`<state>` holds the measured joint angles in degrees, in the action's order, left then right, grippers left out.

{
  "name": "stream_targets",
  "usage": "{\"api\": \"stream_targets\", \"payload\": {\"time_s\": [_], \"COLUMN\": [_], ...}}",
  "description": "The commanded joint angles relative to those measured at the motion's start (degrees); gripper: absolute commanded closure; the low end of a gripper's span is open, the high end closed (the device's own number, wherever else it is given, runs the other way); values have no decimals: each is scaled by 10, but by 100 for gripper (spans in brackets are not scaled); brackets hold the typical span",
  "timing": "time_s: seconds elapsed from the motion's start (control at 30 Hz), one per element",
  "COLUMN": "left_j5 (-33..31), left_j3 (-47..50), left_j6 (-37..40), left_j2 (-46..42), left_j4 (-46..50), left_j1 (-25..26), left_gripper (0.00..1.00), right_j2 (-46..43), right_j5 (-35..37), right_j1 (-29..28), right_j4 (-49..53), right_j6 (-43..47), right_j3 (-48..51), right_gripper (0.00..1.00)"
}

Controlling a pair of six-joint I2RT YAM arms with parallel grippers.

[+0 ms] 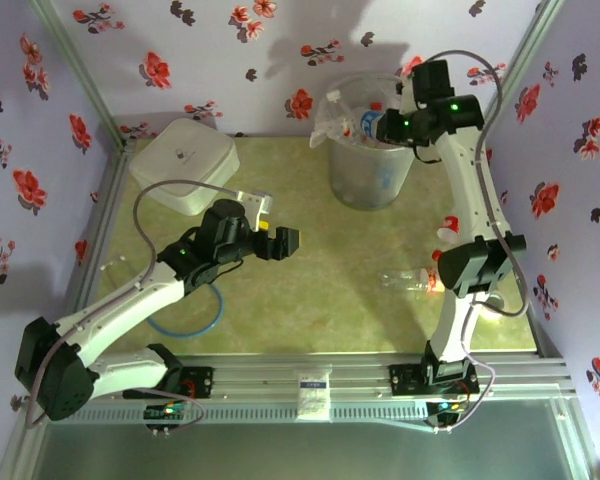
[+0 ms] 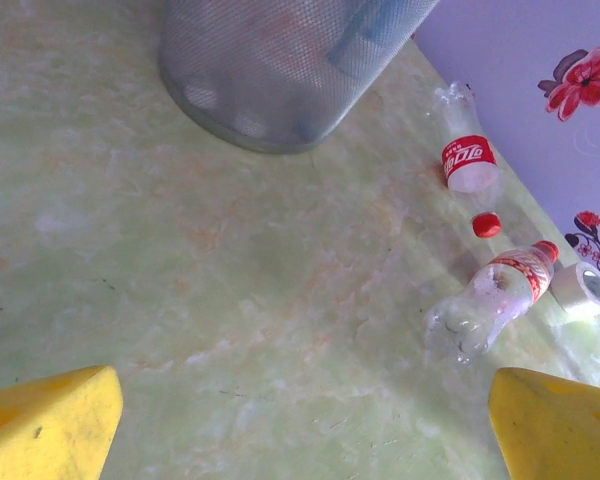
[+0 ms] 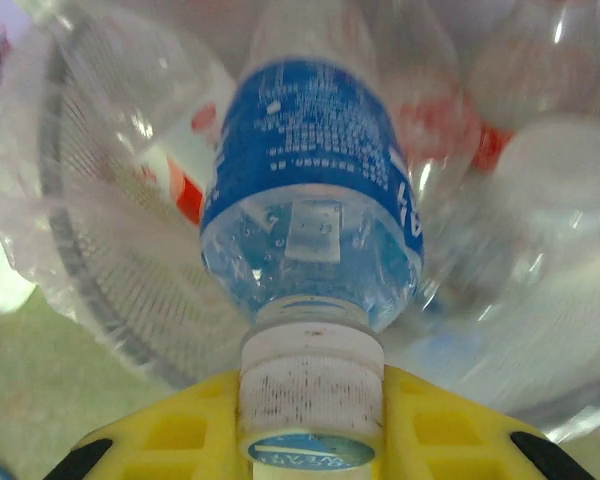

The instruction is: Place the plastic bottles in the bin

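My right gripper rises over the bin's opening next, then lowers and releases the blue-labelled bottle's white cap, as the bottles inside lie below.
My right gripper is shut on the white cap of a blue-labelled clear bottle, which points into the bin. Several clear bottles with red-white labels lie inside it. From above, the right gripper hangs over the right rim of the round translucent bin. My left gripper is open over the table's middle, its yellow fingers wide apart with nothing between them. Ahead of it lie a red-capped bottle, a crushed red-labelled bottle and the bin's base.
A white lidded box stands at the back left. A blue cable loop lies beside the left arm. A red-capped clear bottle and a tape roll lie near the right wall. Flowered walls enclose the table.
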<state>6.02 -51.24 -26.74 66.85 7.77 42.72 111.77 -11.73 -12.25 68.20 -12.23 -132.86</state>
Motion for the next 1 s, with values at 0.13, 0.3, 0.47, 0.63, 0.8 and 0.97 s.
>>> {"api": "stream_targets", "payload": {"time_s": [0.13,0.3,0.47,0.63,0.8,0.97], "left_j5": [-4,-3,-3,-4,-6,-3], "left_j3": [2,-3,-4,-5,-5,-8], "left_j6": [-10,-10,-15,-12,-12,-17], "left_j2": [-14,-8,-5,-11,-15,1], "left_j4": [0,0,1,9,11,-5], "left_j1": [-5,-6,-6,-7,-9,-10], "left_gripper": [6,6,6,6,6,6], "right_j2": [-4,-13,-20,-20,-9,-42], "right_j5": [-46,-17,6,43,38,30], "right_j1": [-30,-22,-17,-17,-12,-11], "right_j4": [88,58,-19,-68,-20,-45], "right_j6": [38,36,38,54,60,67], "right_j3": [-42,-71,-68,-75,-135,-65], "right_gripper": [89,90,90,89,87,87]}}
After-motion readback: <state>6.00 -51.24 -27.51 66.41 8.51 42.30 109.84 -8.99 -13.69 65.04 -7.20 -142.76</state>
